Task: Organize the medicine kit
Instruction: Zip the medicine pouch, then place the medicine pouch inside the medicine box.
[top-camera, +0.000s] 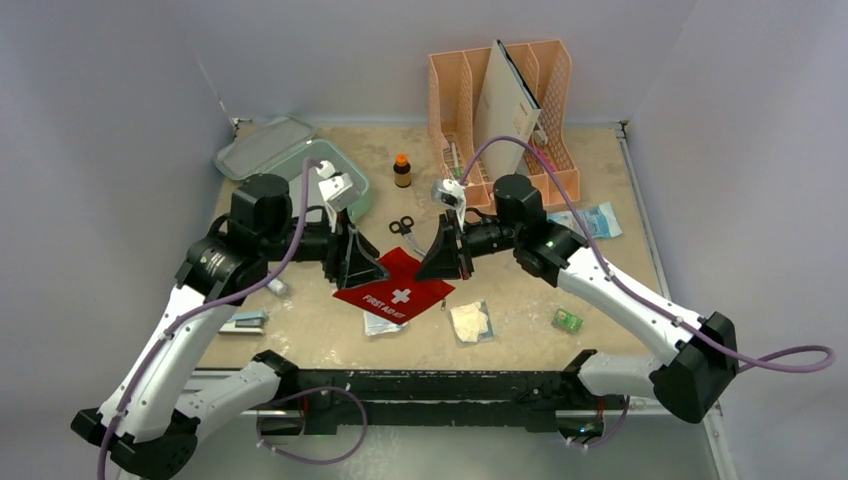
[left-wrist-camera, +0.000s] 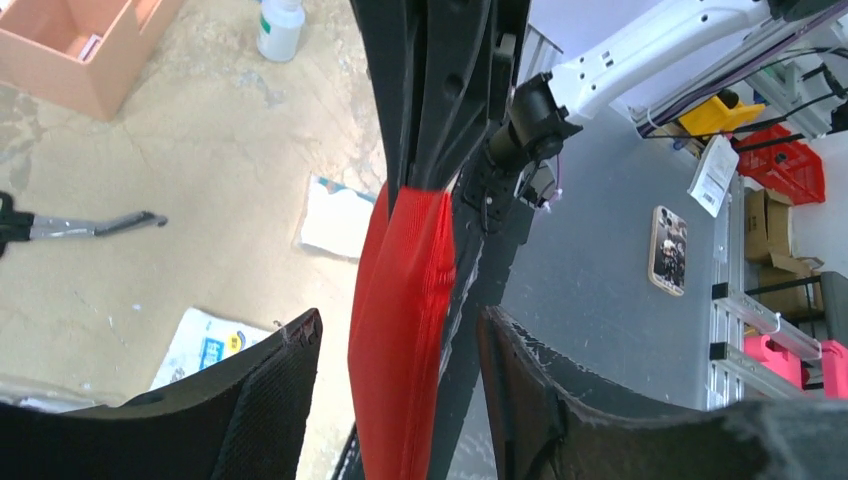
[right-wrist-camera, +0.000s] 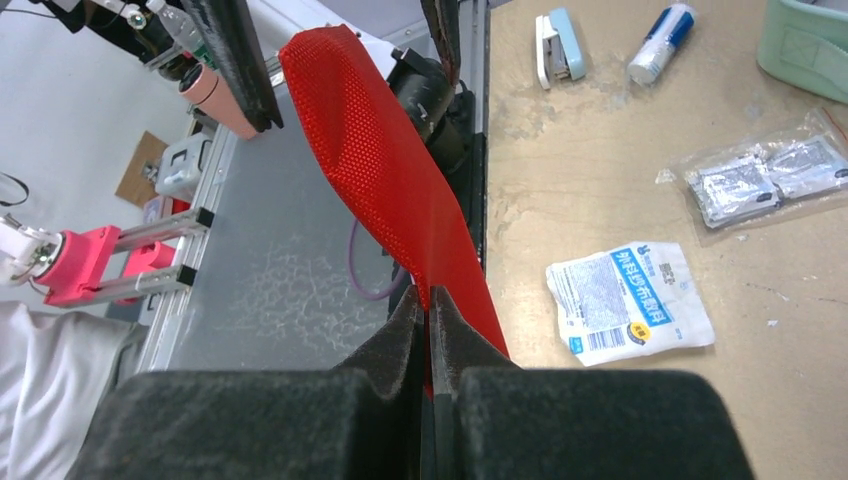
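The pouch's loose edge (left-wrist-camera: 396, 420) is already between the spread fingers, so I should keep my left gripper almost where it is and close it on that edge.
The mint-green medicine kit (top-camera: 262, 148) lies open at the far left of the table, its base partly hidden behind my left arm. One corner of it shows in the right wrist view (right-wrist-camera: 812, 45). A red first-aid pouch (top-camera: 395, 292) hangs between my two grippers above the table's middle. My right gripper (top-camera: 440, 258) is shut on one edge of the pouch (right-wrist-camera: 380, 170), with its jaws (right-wrist-camera: 428, 295) pinched together. My left gripper (top-camera: 360, 262) is open. The pouch's other edge (left-wrist-camera: 405, 300) stands between its spread fingers (left-wrist-camera: 290, 360), touching neither.
A peach file organizer (top-camera: 505, 110) stands at the back. A brown bottle (top-camera: 402, 170) and scissors (top-camera: 401, 226) lie behind the pouch. A gauze packet (top-camera: 470, 322), a small green box (top-camera: 568, 319), blue-white packets (top-camera: 590, 222), a stapler (top-camera: 243, 321) and a tube (top-camera: 277, 287) lie around.
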